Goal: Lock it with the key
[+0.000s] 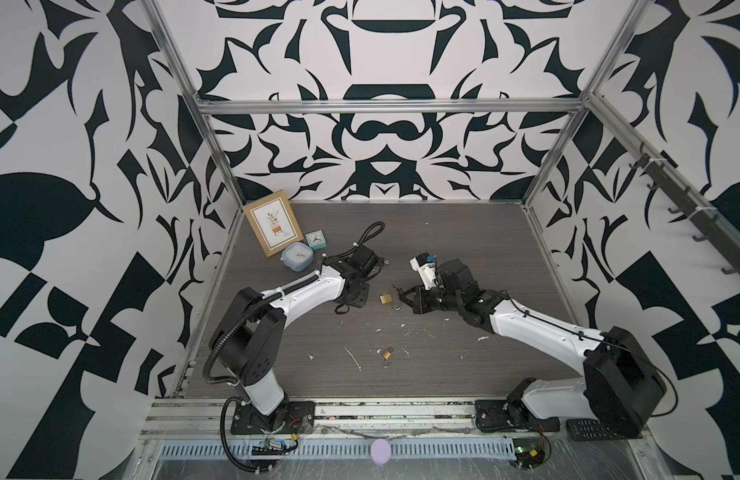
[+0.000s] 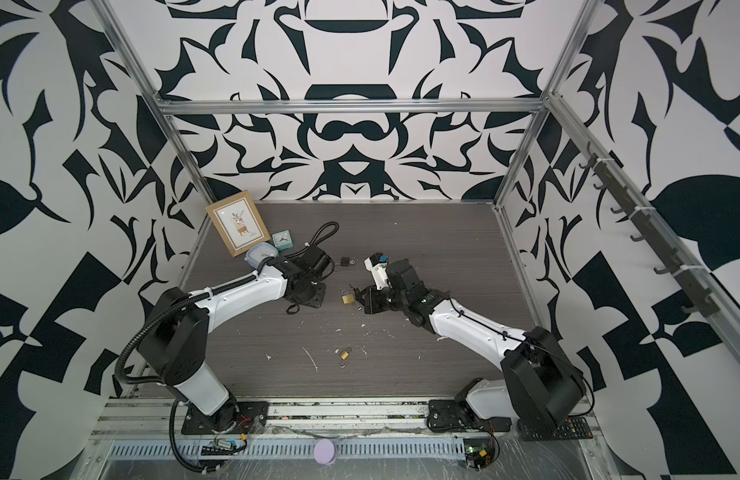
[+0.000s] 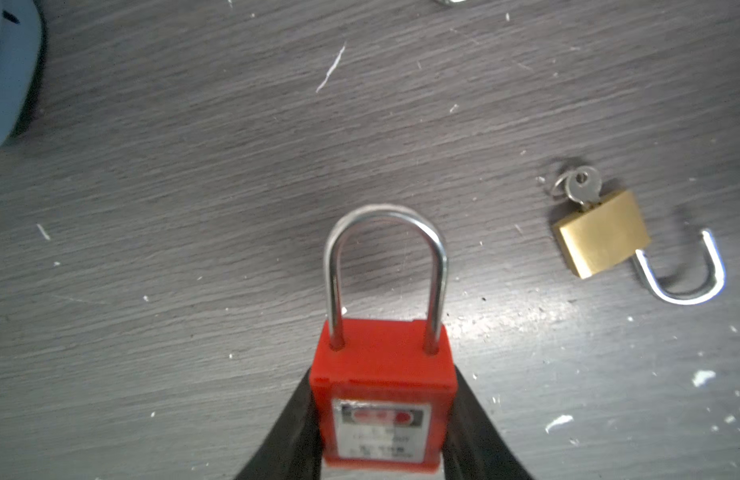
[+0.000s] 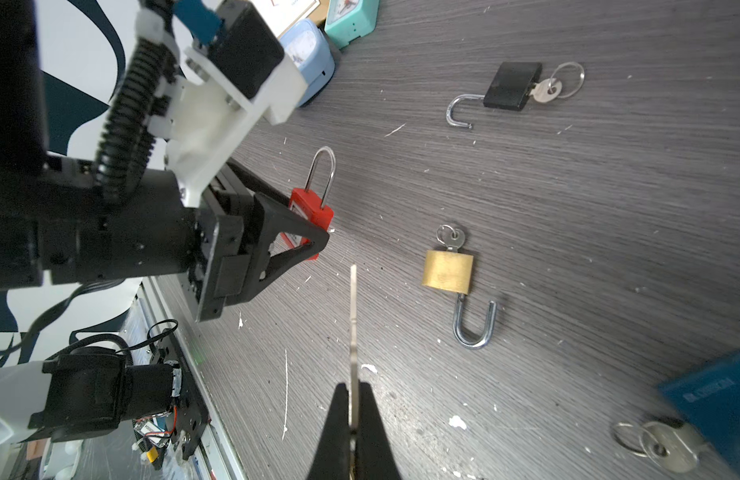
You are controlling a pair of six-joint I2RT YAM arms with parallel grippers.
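Both shackle legs are seated, so my left gripper should next move outward and down onto bare tabletop between the clocks and the black padlock to release the red padlock (image 3: 383,345).
My left gripper (image 3: 384,388) is shut on the body of a red padlock (image 3: 383,345), whose steel shackle sits with both legs in the body. The right wrist view shows the same red padlock (image 4: 314,210) held above the table. My right gripper (image 4: 353,388) is shut on a silver key (image 4: 353,316), gripped edge-on. The key's blade points out toward the red padlock and stops short of it. In both top views the right gripper (image 1: 401,296) (image 2: 362,300) hovers mid-table, facing the left arm.
A brass padlock (image 4: 448,272) (image 1: 386,298) with open shackle and key in it lies near the right gripper. Another brass one (image 1: 386,354) lies nearer the front. A black padlock (image 4: 513,86) and a blue padlock (image 4: 713,399) lie open. Clocks (image 1: 295,257) and a picture frame (image 1: 272,222) stand back left.
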